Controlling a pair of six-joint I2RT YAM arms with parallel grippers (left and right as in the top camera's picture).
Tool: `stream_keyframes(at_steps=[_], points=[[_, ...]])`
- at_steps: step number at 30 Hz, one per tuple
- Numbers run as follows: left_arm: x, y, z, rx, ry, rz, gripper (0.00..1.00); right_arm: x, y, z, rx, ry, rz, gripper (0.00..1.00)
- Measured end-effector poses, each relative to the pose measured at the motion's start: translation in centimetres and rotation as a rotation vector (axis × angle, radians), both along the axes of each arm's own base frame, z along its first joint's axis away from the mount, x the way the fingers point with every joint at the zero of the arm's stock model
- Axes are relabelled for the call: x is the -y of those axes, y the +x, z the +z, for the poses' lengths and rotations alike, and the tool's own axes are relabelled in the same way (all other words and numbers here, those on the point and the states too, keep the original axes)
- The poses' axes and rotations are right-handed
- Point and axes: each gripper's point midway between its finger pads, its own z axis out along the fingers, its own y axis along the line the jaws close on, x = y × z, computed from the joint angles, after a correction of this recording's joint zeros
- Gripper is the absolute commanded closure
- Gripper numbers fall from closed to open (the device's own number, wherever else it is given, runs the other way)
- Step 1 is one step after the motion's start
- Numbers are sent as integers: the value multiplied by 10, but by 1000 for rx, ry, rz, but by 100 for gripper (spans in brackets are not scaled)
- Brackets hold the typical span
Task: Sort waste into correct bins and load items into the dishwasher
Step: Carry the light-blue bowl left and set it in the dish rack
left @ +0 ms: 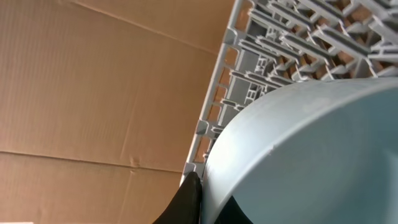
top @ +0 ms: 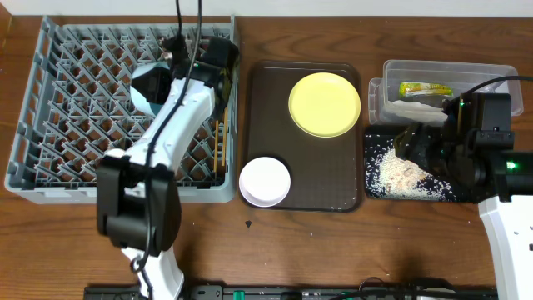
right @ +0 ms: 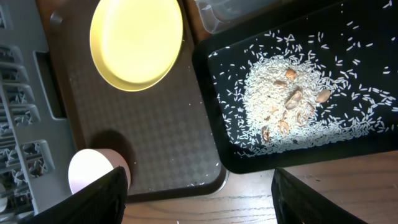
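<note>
To get the light blue bowl onto the rack's wires, my left gripper will lower it toward the chopsticks first.
My left gripper point(top: 169, 73) is shut on the rim of the light blue bowl point(top: 148, 90) and holds it tilted over the grey dish rack point(top: 50, 117). In the left wrist view the bowl point(left: 305, 155) fills the lower right, pinched by the fingers point(left: 200, 202). The chopsticks point(top: 221, 143) lie in the rack's right side. The yellow plate point(top: 325, 104) and the pink bowl point(top: 265, 181) sit on the brown tray. My right gripper point(top: 423, 148) is open and empty above the black tray point(top: 371, 187) of rice point(right: 280, 99). The wrapper point(top: 425, 89) and napkin point(top: 415, 108) lie in the clear tub point(top: 391, 68).
The brown serving tray point(top: 271, 100) lies between the rack and the bins, with a few rice grains near its front edge point(right: 186, 183). Brown cardboard point(left: 93, 93) stands behind the rack. Bare wooden table runs along the front.
</note>
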Motion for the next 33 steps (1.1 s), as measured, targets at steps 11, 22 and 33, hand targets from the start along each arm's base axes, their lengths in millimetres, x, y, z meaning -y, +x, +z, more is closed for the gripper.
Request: stream_keyframes(at_steps=[11, 22, 33], points=[[16, 7, -25, -70, 51, -32, 92, 0, 0, 0, 3, -8, 13, 27], [37, -3, -34, -144, 28, -83, 64, 0, 0, 0, 4, -9, 16, 28], [63, -9, -60, -192, -110, -123, 51, 0, 0, 0, 3, -10, 17, 28]])
